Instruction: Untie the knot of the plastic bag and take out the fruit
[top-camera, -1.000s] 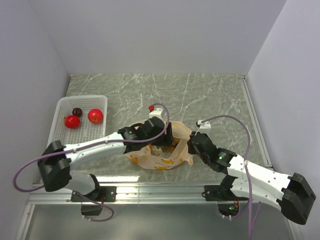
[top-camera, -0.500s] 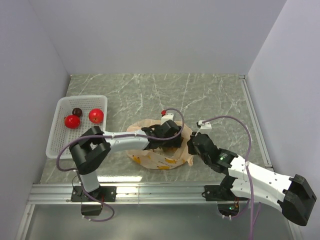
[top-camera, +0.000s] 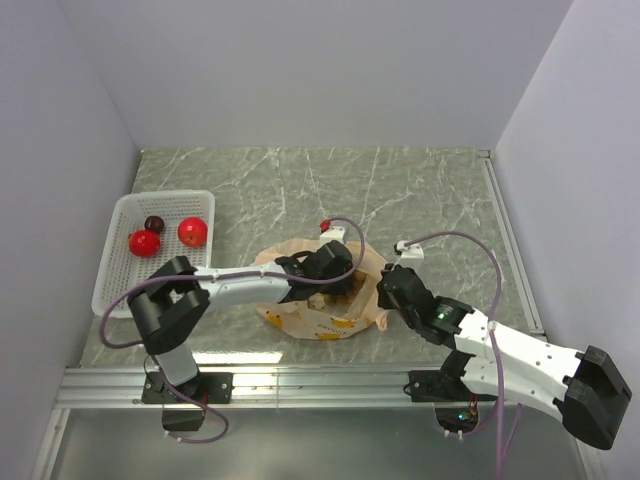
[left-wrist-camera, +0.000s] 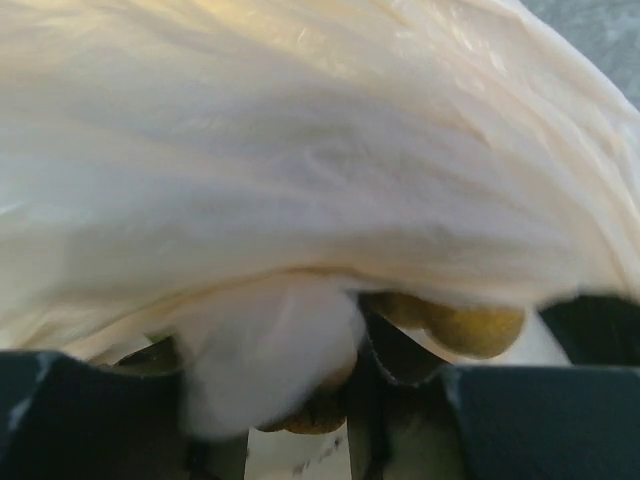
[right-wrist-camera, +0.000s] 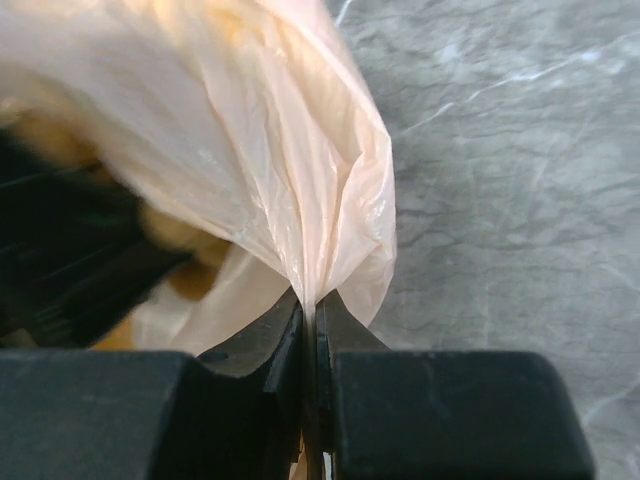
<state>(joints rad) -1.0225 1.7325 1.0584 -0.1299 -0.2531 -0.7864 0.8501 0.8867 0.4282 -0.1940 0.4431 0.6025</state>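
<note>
I will lift my left gripper from the bag (top-camera: 310, 318), swing it over the white basket's bare bottom (top-camera: 168, 246) beside its red fruit and release the fruit cluster.
The pale peach plastic bag (top-camera: 310, 318) lies open in the middle of the table; its knot is out of view. My left gripper (top-camera: 335, 287) reaches inside it. In the left wrist view the bag (left-wrist-camera: 320, 150) drapes overhead, and the left gripper (left-wrist-camera: 280, 390) is shut on a tan ball of the fruit cluster (left-wrist-camera: 460, 328), with a fold of plastic draped loosely over it. My right gripper (top-camera: 385, 292) is at the bag's right edge. The right gripper (right-wrist-camera: 310, 310) is shut on a pinch of the bag (right-wrist-camera: 280, 150).
A white basket (top-camera: 110, 260) stands at the left and holds two red fruit (top-camera: 145, 242) (top-camera: 191, 231) and a dark maroon one (top-camera: 153, 222). Grey marble tabletop (top-camera: 430, 190) stretches behind the bag. White walls enclose the table on three sides.
My left arm swung right and its gripper went down into the bag, opened wider, then closed on the tan fruit. The right gripper kept its pinch on the bag's edge.
</note>
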